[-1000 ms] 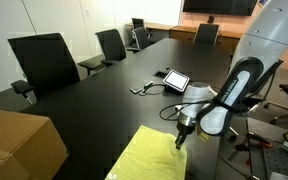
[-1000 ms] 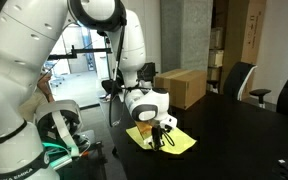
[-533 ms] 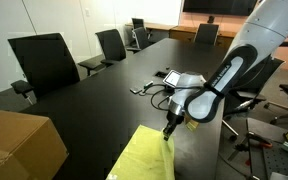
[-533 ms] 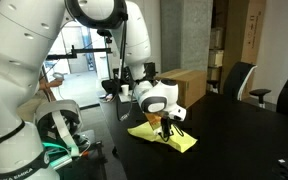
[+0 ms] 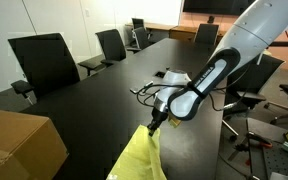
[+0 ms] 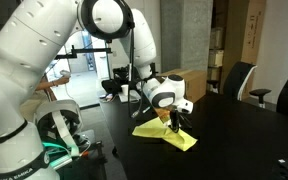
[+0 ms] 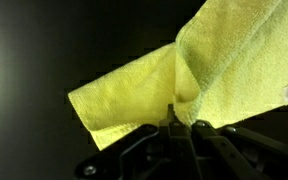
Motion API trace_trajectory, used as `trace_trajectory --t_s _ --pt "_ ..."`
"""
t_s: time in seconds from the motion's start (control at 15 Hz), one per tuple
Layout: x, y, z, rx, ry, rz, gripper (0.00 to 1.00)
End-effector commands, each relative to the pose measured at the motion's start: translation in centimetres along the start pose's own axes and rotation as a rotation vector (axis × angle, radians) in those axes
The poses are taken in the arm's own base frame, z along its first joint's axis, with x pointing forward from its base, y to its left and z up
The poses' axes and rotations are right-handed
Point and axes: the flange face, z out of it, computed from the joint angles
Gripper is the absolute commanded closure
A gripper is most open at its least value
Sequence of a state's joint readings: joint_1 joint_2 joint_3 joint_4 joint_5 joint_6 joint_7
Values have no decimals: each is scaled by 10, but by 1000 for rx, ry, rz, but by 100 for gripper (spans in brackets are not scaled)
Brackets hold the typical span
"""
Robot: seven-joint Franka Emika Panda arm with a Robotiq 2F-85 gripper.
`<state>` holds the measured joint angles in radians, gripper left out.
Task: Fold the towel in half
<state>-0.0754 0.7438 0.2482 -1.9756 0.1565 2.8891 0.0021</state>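
The gripper moves outward toward the towel's edge by the cardboard box next and lets go of the cloth, since the pinched edge is still lifted above the table.
The towel (image 5: 141,157) is a bright yellow-green cloth on the black table near its front edge. It also shows in an exterior view (image 6: 164,135) and in the wrist view (image 7: 224,60). My gripper (image 5: 155,122) is shut on one edge of the towel and holds that edge lifted above the table, so the cloth hangs in a fold below the jaws. In the wrist view the pinched edge sits between the closed fingers (image 7: 180,120). The rest of the towel lies flat on the table.
A brown cardboard box (image 5: 19,143) stands on the table beside the towel, also seen in an exterior view (image 6: 192,85). A tablet and cables (image 5: 171,79) lie further along the table. Black office chairs (image 5: 46,60) line the table's side.
My gripper has moved across the towel toward the box side, carrying the pinched edge with it. The lifted part of the towel has folded further over the flat part.
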Motion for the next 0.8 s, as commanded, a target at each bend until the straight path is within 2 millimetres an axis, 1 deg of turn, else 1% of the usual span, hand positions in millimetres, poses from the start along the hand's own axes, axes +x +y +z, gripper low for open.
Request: trace_trajectory --t_s 0.0,0.2,0.27,0.33,0.47,0.6,0.67,0.73 --pt "32 -13 -2 -24 47 7 98" --pt "50 -10 5 -92 70 15 97" --pt "54 -8 8 -110 69 22 94" --pt "58 -5 12 -127 71 34 93" --pt "65 -4 16 -141 75 54 85" --pt "72 -10 14 -136 93 62 91" --pt "77 -14 13 -128 110 66 90" --pt "81 -18 11 -119 122 72 95"
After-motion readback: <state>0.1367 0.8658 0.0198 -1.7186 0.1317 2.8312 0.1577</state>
